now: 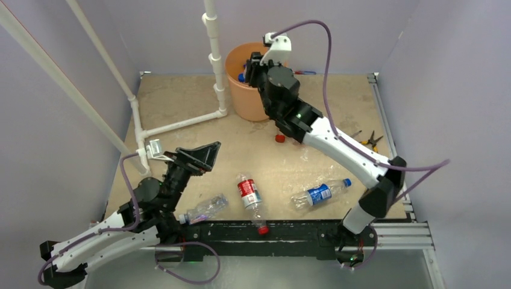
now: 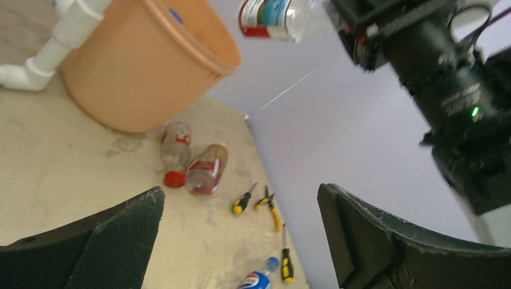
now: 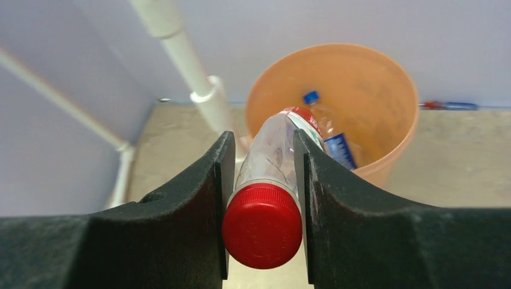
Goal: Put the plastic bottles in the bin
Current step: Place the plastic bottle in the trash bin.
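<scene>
The clear bottle still hangs above the bin's near rim, so the robot's right gripper will move outward and down into the orange bin's opening (image 1: 240, 59) (image 3: 352, 99) to let go of the bottle.
My right gripper (image 1: 252, 65) (image 3: 263, 141) is shut on a clear bottle with a red cap (image 3: 263, 224) and a red label, held over the near rim of the orange bin (image 1: 236, 90) (image 3: 385, 78). That bottle shows in the left wrist view (image 2: 270, 15) too. A blue-capped Pepsi bottle (image 3: 330, 133) lies inside the bin. My left gripper (image 1: 202, 155) (image 2: 241, 192) is open and empty above the table's left side. On the table lie a clear bottle (image 1: 205, 209), a red-label bottle (image 1: 249, 194) and a Pepsi bottle (image 1: 319, 194) (image 2: 259, 280). Two more bottles (image 2: 176, 150) (image 2: 206, 168) lie beside the bin (image 2: 150, 66).
A white pipe frame (image 1: 214, 54) (image 3: 181, 54) stands left of the bin. Screwdrivers (image 2: 244, 201) (image 2: 286, 262) and pliers (image 1: 372, 141) (image 2: 269, 208) lie along the right wall. Another screwdriver (image 3: 449, 106) lies behind the bin. The right arm (image 2: 458, 102) reaches across the middle.
</scene>
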`<state>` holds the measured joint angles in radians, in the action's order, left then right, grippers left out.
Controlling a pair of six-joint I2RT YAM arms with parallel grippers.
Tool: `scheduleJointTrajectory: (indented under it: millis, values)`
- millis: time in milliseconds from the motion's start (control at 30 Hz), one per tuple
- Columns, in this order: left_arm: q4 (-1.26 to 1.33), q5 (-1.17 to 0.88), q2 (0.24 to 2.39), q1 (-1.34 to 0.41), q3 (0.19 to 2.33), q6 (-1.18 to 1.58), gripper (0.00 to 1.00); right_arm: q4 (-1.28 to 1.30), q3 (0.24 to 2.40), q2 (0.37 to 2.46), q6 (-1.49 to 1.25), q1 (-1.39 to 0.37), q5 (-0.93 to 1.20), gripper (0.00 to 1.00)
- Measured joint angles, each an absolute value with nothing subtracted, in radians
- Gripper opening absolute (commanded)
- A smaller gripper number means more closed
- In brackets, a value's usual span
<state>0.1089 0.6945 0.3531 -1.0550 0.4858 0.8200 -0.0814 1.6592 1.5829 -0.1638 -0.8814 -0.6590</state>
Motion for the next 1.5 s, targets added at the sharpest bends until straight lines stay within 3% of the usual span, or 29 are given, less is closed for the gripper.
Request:
scheduleJointTrajectory:
  millis: [200, 533, 1500]
  values:
    - [-0.074, 0.693, 0.345, -1.055, 0.492, 0.86, 0.99, -0.051, 1.929, 1.806, -0.099, -0.77, -0.669, 0.0]
    - [-0.093, 0.696, 0.271, -1.055, 0.41, 0.883, 0.99, 0.06, 2.414, 2.157, -0.079, -0.601, -0.601, 0.0]
    - [-0.046, 0.661, 0.413, -1.055, 0.368, 0.884, 0.99, 0.023, 2.245, 2.297, -0.131, -0.57, -0.421, 0.0]
